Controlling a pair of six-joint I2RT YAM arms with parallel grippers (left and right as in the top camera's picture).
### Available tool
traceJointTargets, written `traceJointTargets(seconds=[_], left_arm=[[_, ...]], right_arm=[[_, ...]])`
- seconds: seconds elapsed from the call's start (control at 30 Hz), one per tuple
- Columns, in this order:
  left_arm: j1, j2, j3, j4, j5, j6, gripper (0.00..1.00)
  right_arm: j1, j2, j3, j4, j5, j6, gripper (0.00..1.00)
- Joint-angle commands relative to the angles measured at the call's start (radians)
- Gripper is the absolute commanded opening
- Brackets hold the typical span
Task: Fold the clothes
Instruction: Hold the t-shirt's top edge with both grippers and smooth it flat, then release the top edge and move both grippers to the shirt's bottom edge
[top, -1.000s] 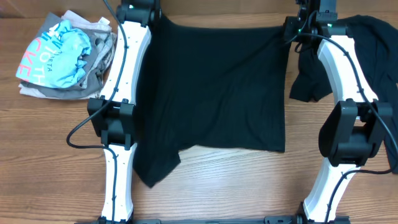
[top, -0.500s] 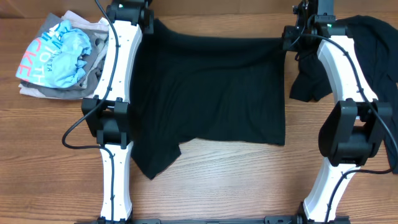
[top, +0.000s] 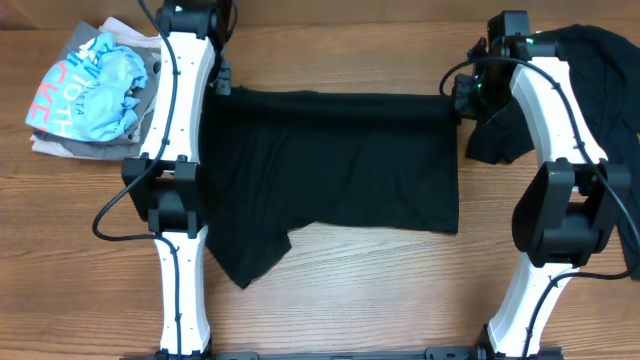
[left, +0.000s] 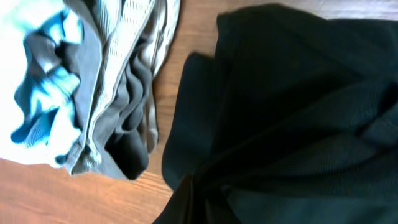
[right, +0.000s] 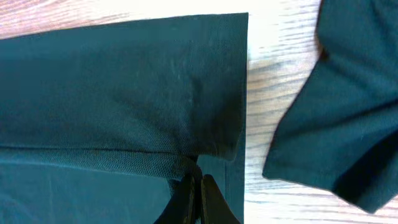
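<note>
My left gripper needs to move back and down next, so that it can lay the corner it is holding onto the shirt's flat body (top: 232, 172) (left: 239, 210).
A black T-shirt (top: 335, 165) lies spread on the wooden table between my two arms, its far edge lifted and folded toward me. My left gripper (top: 218, 90) is shut on the shirt's far left corner (left: 205, 193). My right gripper (top: 455, 100) is shut on the far right corner (right: 194, 171). A sleeve (top: 245, 265) sticks out at the near left. A second black garment (top: 590, 75) lies in a heap at the far right, also seen in the right wrist view (right: 348, 106).
A pile of light blue and grey clothes (top: 100, 90) lies at the far left, close to my left arm; it also shows in the left wrist view (left: 81, 87). Bare wood runs along the near edge of the table (top: 360, 300).
Both grippers have pulled the shirt's far edge toward me, from the table's back edge to over the shirt's body. The shirt now looks shorter front to back.
</note>
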Motion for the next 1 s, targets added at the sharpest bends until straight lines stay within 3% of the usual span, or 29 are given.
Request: traceJointTargets(seconds=[0.0,0.37,0.57,0.6,0.67,0.73,0.8,0.97], left_arm=[[0.004,0.006,0.015,-0.060,0.048,-0.018,0.04],[-0.003,0.006,-0.002,-0.113,0.137,0.025,0.04],[-0.003,0.006,-0.100,-0.113,0.136,0.029,0.07],[-0.003,0.006,-0.132,-0.113,0.136,0.037,0.14],[-0.003,0.006,-0.182,-0.113,0.127,0.040,0.29],[-0.002,0.006,-0.200,-0.113,0.124,0.040,0.29],[-0.002,0.004,-0.199,-0.114,0.118,0.058,0.31],[0.000,-0.018,-0.194,-0.114,0.109,0.056,0.40]], right_arm=[[-0.003,-0.007,0.011,-0.029,-0.014,0.002,0.04],[-0.003,-0.010,0.006,-0.102,-0.017,0.002,0.04],[-0.003,-0.010,0.001,-0.143,-0.017,0.001,0.05],[-0.003,-0.009,0.000,-0.153,-0.017,0.001,0.09],[-0.003,-0.008,-0.006,-0.174,-0.016,0.001,0.28],[-0.003,-0.007,-0.014,-0.192,-0.016,-0.014,0.52],[-0.003,-0.007,-0.022,-0.211,-0.017,-0.014,0.54],[-0.003,-0.028,-0.006,-0.206,-0.017,-0.002,0.51]])
